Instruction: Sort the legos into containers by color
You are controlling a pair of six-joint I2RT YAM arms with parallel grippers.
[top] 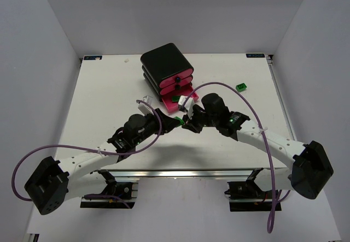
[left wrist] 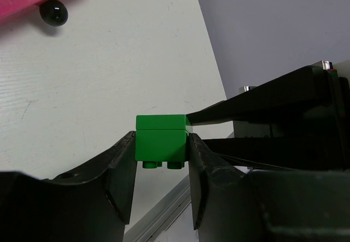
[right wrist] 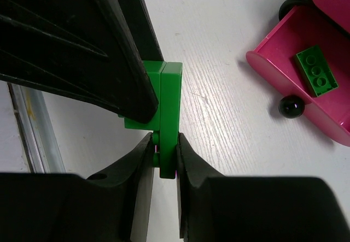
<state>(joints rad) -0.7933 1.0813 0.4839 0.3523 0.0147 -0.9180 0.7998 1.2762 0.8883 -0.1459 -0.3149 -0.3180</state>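
Note:
The open pink drawer already holds a green lego, so the robot will move the thin green piece outward in its right gripper over that drawer and release it.
Two joined green legos hang above the table between both grippers. My left gripper is shut on the thicker green brick, studs pointing down. My right gripper is shut on the thin green piece stuck to that brick. In the top view the grippers meet just in front of the black cabinet. Its bottom pink drawer is pulled open with one green lego inside; the two upper drawers are shut. No red or pale yellow legos are visible.
A loose green lego lies on the table to the right of the cabinet. The open drawer's black knob faces the grippers. Purple cables loop over both arms. Grey walls close in the table.

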